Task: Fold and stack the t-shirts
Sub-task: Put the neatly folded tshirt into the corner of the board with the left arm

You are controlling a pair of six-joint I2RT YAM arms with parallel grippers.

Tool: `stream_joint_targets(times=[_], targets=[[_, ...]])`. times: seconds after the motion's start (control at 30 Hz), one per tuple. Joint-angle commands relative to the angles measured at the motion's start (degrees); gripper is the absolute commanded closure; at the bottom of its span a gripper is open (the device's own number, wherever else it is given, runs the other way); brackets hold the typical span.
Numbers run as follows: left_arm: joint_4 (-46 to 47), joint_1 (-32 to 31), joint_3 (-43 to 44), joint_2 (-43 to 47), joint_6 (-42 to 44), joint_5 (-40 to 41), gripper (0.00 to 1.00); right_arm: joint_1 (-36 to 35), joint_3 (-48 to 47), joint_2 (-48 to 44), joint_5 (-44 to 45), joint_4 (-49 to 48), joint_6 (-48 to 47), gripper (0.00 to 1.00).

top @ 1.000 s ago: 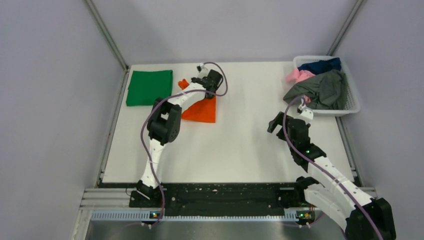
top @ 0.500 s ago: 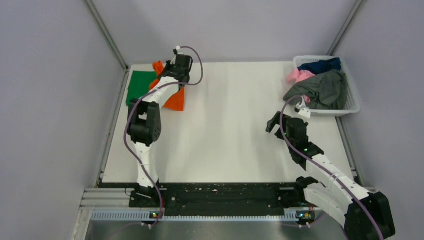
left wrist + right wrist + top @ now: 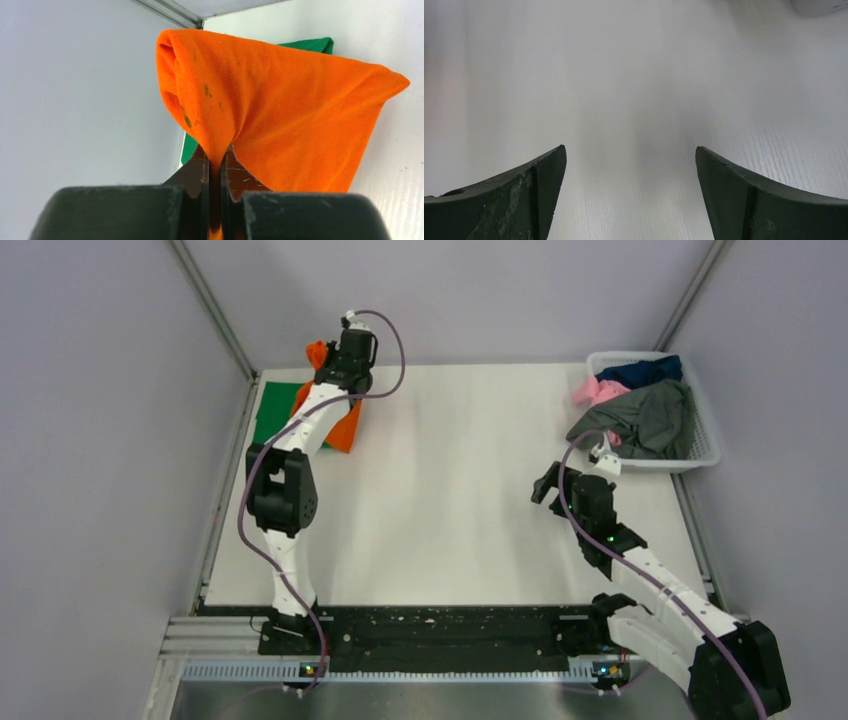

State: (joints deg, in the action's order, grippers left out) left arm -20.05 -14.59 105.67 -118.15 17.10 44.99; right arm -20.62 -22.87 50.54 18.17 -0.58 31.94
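Observation:
My left gripper is about to move toward the side and down to lay the orange t-shirt's fold on the green (image 3: pixel 310 45), because the green t-shirt lies uncovered there.
My left gripper (image 3: pixel 330 358) is shut on a fold of the bright orange t-shirt (image 3: pixel 280 115) and holds it raised at the far left corner, over the folded green t-shirt (image 3: pixel 268 412). The orange cloth (image 3: pixel 345 430) hangs down onto the green one's right edge. In the left wrist view my gripper (image 3: pixel 216 156) pinches the orange fold, and a strip of green (image 3: pixel 310 45) shows behind it. My right gripper (image 3: pixel 548 483) is open and empty above the bare table, as the right wrist view (image 3: pixel 630 150) shows. Grey (image 3: pixel 640 418), pink (image 3: pixel 597 390) and navy (image 3: pixel 640 370) shirts lie in the basket.
The white lattice basket (image 3: pixel 707 440) stands at the far right corner. Grey walls with metal corner rails (image 3: pixel 210 305) close in the table (image 3: pixel 460 500) at left, back and right. The black base rail (image 3: pixel 440 625) runs along the near edge.
My left gripper has carried the orange t-shirt left and toward the far corner, from the table's middle-left onto the green shirt. The right arm has barely moved.

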Motion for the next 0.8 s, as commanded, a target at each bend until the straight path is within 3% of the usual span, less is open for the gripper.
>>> stream_joint_targets(times=[0.0, 0.37, 0.63, 0.77], targets=[[2.8, 1.2, 3.4, 5.6, -0.4, -1.4, 1.00, -0.5, 0.0, 0.6, 0.7, -1.6, -0.5, 0.01], [3.6, 6.4, 5.6, 0.1, -0.4, -6.0, 1.00, -0.4, 0.3, 1.2, 3.0, -1.5, -0.8, 0.01], [2.7, 13.0, 5.8, -3.9, 1.1, -18.4, 1.00, -0.4, -0.2, 1.0, 4.4, -0.1, -1.4, 0.01], [4.1, 15.4, 6.4, -6.1, 1.1, -19.4, 1.00, -0.4, -0.3, 1.4, 5.4, 0.1, -1.7, 0.01]])
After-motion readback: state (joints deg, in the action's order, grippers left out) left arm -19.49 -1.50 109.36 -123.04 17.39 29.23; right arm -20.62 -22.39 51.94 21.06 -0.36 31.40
